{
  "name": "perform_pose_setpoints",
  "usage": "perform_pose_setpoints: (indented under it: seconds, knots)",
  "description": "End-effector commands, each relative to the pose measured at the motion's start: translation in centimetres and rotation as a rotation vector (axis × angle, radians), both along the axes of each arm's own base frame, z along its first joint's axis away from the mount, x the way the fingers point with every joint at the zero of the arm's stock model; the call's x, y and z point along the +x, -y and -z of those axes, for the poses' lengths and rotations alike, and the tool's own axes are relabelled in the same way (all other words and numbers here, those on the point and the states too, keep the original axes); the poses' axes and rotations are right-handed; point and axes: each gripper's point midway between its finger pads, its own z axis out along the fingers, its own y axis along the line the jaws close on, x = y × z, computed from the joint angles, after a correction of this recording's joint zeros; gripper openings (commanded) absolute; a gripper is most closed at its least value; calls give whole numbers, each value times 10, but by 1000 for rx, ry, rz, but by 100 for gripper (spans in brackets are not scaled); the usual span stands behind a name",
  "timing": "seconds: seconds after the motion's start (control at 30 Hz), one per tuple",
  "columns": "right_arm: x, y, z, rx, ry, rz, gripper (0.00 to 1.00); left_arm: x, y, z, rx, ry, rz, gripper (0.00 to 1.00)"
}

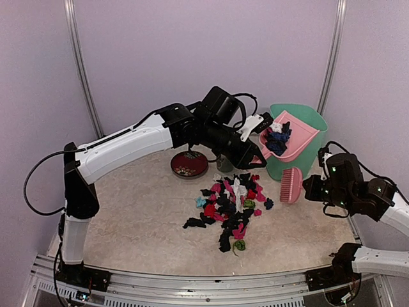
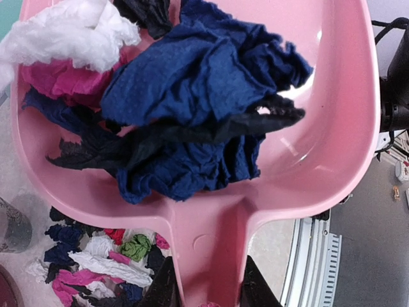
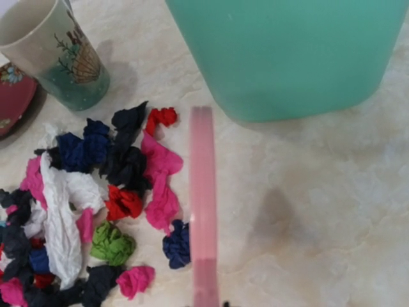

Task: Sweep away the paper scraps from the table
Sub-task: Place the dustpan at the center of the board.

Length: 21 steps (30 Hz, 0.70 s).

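My left gripper should next swing the dustpan (image 1: 284, 135) down to its left in the top view, onto the clear table beside the heap of paper scraps, and release it there.
A heap of paper scraps (image 1: 231, 203), mostly black with pink, red, white and green bits, lies mid-table (image 1: 140, 217); it also shows in the right wrist view (image 3: 96, 211). My left gripper (image 2: 208, 288) is shut on the handle of the pink dustpan (image 1: 284, 135), held raised against the green bin (image 1: 307, 128). The pan (image 2: 332, 160) holds blue, black, pink and white scraps (image 2: 192, 109). My right gripper (image 1: 313, 188) is shut on the pink brush (image 1: 291, 185), held just right of the heap; the brush shows edge-on in the right wrist view (image 3: 203, 204), its fingers out of frame.
A red round plate (image 1: 189, 164) sits at the back left of the heap. A patterned cup (image 3: 61, 54) stands beside it. The green bin (image 3: 287, 57) stands at the back right. The table's metal front rail (image 1: 192, 281) runs along the near edge.
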Motion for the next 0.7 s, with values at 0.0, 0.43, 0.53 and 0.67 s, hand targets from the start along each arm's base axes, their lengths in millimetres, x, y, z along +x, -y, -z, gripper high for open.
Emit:
perform_pose_setpoints:
  seconds: [0.0,0.43,0.53,0.67]
  knots:
    - [3,4,-15,50,66,27,0,5,4,-15,-50,19,28,0]
    - [8,-26,-28,-68,85,-192,0,7,-73,26,105,26,-203,0]
    - [10,-32,-28,-82,79,-225,0,-8,-94,54,168,-23,-202,0]
    - [11,-41,-30,-128,85,-298,0,-28,-121,89,253,-92,-217,0]
